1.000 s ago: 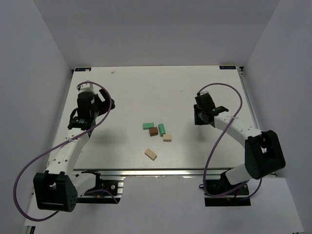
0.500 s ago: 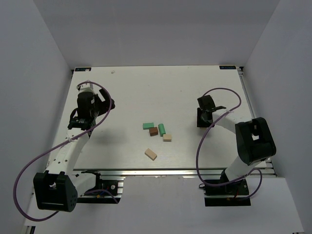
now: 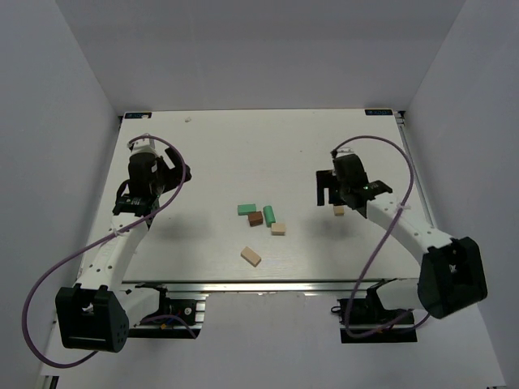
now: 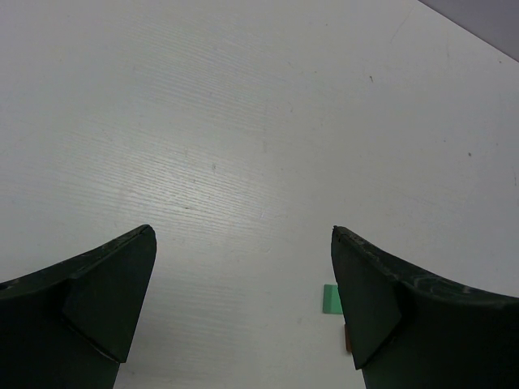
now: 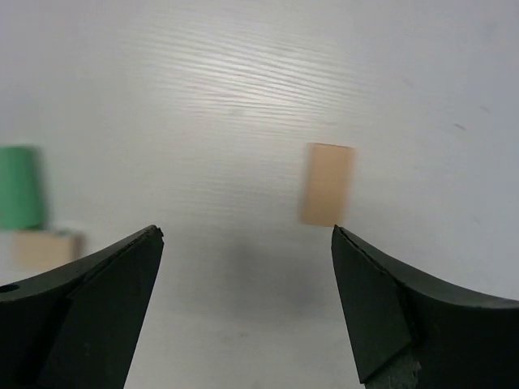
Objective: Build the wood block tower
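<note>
The robot's right gripper will next swing back past the cluster, then turn to line up with the slanted front tan block and go down around the block's sides.
The blocks for the wood block tower lie loose and flat on the white table [image 3: 243, 154]. A green block [image 3: 246, 209], a brown block [image 3: 255, 218], a second green block [image 3: 269, 215] and a tan block [image 3: 278, 228] cluster at the centre. Another tan block [image 3: 250, 256] lies nearer the front. One more tan block [image 3: 339, 211] [image 5: 327, 184] lies just ahead of my right gripper [image 3: 326, 188] [image 5: 247, 229], which is open and empty. My left gripper [image 3: 174, 172] [image 4: 243, 231] hangs open and empty over bare table at the left, with a green block [image 4: 330, 297] by its right finger.
White walls enclose the table on the left, back and right. The table's front edge rail [image 3: 268, 285] runs between the two arm bases. Purple cables [image 3: 381, 142] loop off both arms.
My right gripper has gone from shut to open and its arm has swung. A tan block now lies on the table beside it. The left arm has not moved.
</note>
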`<state>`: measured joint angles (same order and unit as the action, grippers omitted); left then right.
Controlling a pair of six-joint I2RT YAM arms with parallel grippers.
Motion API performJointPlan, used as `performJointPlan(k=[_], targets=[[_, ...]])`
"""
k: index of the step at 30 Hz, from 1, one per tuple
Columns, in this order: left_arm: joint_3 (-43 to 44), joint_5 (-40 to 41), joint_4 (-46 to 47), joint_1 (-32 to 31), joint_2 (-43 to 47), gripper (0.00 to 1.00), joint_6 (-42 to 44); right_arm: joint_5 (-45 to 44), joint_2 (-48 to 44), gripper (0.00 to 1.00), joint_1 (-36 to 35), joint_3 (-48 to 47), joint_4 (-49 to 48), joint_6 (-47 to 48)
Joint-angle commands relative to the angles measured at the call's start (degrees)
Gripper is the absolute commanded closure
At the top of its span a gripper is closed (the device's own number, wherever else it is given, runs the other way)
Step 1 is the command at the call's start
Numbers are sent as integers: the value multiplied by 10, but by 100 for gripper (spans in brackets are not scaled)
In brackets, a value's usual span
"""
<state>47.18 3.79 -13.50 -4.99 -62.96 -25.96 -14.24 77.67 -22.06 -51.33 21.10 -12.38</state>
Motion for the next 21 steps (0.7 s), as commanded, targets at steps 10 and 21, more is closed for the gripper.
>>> performJointPlan(k=[10,21], targets=[[-7,-7,1,2,10,2,1,72,77,11,-387,-89,-16,83],[-8,9,-2,1,7,2,0,40,259,13,-460,-163,-22,56]])
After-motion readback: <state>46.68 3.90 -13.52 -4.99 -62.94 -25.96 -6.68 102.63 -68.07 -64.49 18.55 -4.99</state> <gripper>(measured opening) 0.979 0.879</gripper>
